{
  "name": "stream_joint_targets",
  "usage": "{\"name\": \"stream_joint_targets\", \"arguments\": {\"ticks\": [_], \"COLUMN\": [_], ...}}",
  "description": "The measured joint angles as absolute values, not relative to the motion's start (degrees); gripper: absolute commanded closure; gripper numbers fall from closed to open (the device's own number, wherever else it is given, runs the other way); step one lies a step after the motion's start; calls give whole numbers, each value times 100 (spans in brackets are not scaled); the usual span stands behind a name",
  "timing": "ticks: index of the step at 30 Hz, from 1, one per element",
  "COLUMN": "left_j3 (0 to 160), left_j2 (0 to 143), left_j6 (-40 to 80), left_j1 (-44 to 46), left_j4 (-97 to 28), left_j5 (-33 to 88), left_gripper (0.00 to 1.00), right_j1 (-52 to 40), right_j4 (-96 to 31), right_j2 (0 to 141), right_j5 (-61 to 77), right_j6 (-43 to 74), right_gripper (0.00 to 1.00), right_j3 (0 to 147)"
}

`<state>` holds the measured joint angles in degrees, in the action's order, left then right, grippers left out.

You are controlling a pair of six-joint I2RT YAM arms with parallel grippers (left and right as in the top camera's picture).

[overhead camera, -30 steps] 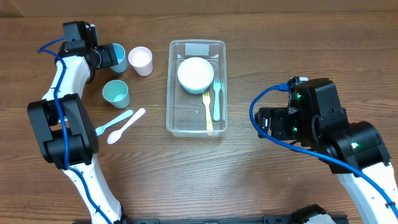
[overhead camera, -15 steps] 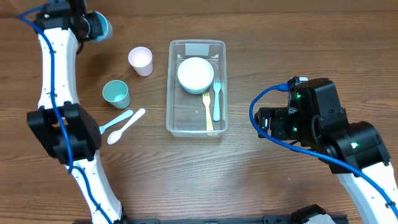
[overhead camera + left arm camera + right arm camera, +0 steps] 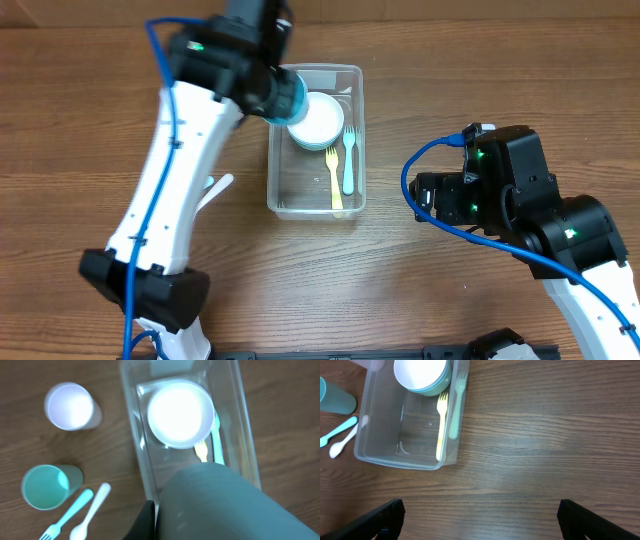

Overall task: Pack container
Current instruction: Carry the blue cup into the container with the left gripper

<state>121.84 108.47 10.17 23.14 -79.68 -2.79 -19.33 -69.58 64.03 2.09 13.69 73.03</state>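
The container's bottom is empty beside the yellow fork, so the robot's left gripper should move back and down to that spot and release the blue cup.
The container is a clear tub at the table's middle. It holds a white bowl stacked on a teal one, plus a yellow fork and a teal fork. My left gripper is shut on a blue cup and hangs above the container's far-left part, beside the bowls. In the left wrist view the cup fills the foreground, with one dark finger against its side. My right gripper is open over bare wood to the right of the container.
Left of the container stand a white cup and a teal cup. A teal fork and a white spoon lie beside them. My left arm covers most of these in the overhead view. The right arm takes up the right side.
My left gripper closed on the blue cup at the far left, lifted it and swung right over the container. The right arm has stayed still.
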Motion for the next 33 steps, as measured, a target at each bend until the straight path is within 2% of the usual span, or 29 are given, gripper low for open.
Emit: {"name": "stream_joint_targets", "arguments": {"ticks": [3, 10, 14, 17, 24, 26, 28, 33], "left_j3": [11124, 9035, 8117, 7721, 7456, 7443, 7437, 7437], "left_j2": [10667, 10134, 10114, 10114, 10346, 10510, 10545, 10547], "left_j6": [1131, 1212, 1343, 1358, 1361, 1361, 1363, 1387], "left_j1": [2897, 2840, 2840, 2840, 2554, 2480, 2471, 2469], "left_j4": [-7415, -6711, -5537, -4807, -4340, -4143, -4049, -3981], "left_j5": [-541, -473, -482, -548, -598, -650, -672, -692], "left_gripper": [96, 96, 96, 96, 95, 91, 75, 67], "right_j1": [-1931, -1933, -1931, -1933, -1933, -1931, -1933, -1931], "right_j4": [-6958, -6960, -6960, -6960, -6963, -6963, -6963, -6963], "right_j2": [6403, 6403, 6403, 6403, 6403, 6403, 6403, 6403], "right_j5": [211, 211, 209, 211, 211, 211, 211, 209], "right_j6": [1367, 1367, 1369, 1369, 1369, 1367, 1367, 1367], "right_gripper": [0, 0, 0, 0, 0, 0, 0, 0], "right_j3": [7303, 7303, 7303, 7303, 7303, 7303, 7303, 7303]}}
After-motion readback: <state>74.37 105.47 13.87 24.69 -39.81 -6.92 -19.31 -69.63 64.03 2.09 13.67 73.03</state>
